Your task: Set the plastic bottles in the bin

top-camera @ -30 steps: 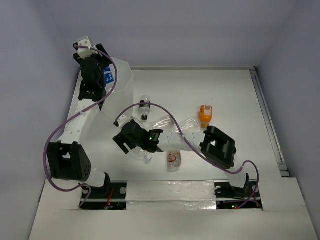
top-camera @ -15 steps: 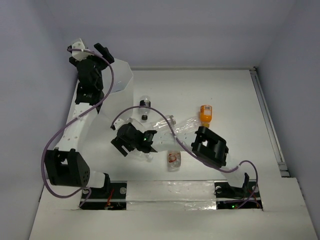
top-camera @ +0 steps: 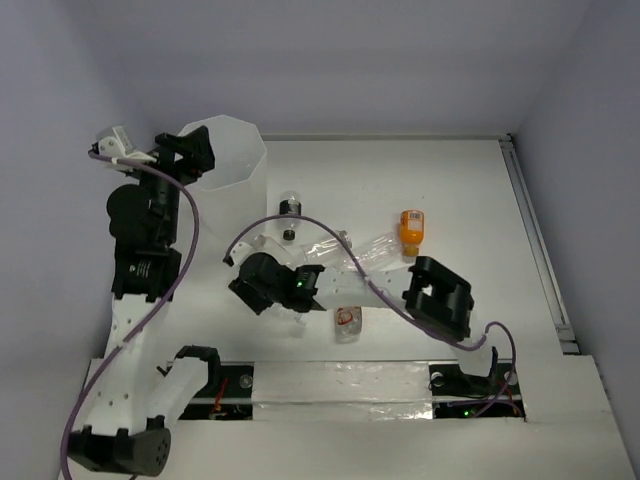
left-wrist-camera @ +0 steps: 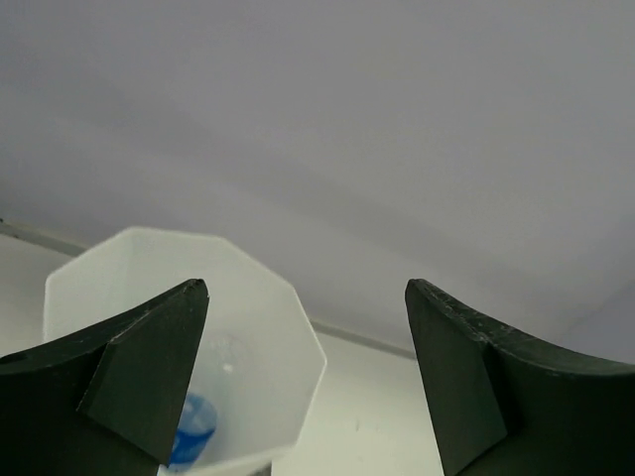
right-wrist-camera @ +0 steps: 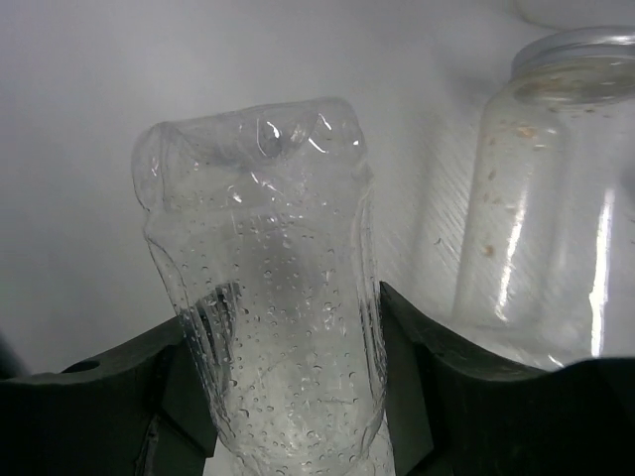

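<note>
The bin's rim stands above the tabletop. I will lift my right gripper and move it outward over the bin's opening (top-camera: 234,155) to let go of the clear bottle.
The bin (top-camera: 228,152) stands at the back left. In the left wrist view the bin (left-wrist-camera: 268,337) holds a blue-labelled bottle (left-wrist-camera: 194,428). My left gripper (top-camera: 186,152) is open and empty beside the bin's left rim; it also shows in the left wrist view (left-wrist-camera: 308,387). My right gripper (top-camera: 258,292) is low over the table's middle. In the right wrist view my right gripper (right-wrist-camera: 283,387) is shut on a clear, wet bottle (right-wrist-camera: 268,288). A black-capped bottle (top-camera: 290,207), an orange bottle (top-camera: 411,226), a red-marked bottle (top-camera: 346,320) and a clear bottle (top-camera: 345,250) lie on the table.
In the right wrist view a clear capped bottle (right-wrist-camera: 541,198) lies close to the right of the held one. The right arm's elbow (top-camera: 437,295) hangs over the table's right half. A rail (top-camera: 535,240) runs along the right edge. Walls close in at the left and back.
My left gripper held the blue-labelled bottle over the bin, let it go, and has swung back left off the bin. My right gripper has barely moved.
</note>
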Motion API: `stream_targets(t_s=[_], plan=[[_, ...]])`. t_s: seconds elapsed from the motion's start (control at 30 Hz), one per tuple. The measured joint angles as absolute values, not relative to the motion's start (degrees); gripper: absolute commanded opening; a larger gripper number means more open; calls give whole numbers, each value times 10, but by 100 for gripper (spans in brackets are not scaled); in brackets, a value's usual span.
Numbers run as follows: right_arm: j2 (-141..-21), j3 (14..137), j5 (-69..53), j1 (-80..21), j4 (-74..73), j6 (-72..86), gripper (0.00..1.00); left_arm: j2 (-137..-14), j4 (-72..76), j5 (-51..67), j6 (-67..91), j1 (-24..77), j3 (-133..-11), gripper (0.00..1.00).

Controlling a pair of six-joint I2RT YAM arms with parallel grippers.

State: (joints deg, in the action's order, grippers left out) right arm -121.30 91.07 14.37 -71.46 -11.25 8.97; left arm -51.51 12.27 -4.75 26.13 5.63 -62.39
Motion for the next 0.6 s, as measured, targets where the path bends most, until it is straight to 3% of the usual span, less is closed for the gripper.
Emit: stream_targets(t_s=[0.37, 0.53, 0.6], plan=[[-867, 817, 186, -721, -60, 71, 46, -280, -132, -31, 320, 56, -518, 57], [-802, 849, 190, -699, -50, 41, 45, -208, -202, 7, 370, 56, -422, 53], [-813, 885, 178, -680, -50, 25, 44, -179, -218, 28, 393, 56, -381, 58]])
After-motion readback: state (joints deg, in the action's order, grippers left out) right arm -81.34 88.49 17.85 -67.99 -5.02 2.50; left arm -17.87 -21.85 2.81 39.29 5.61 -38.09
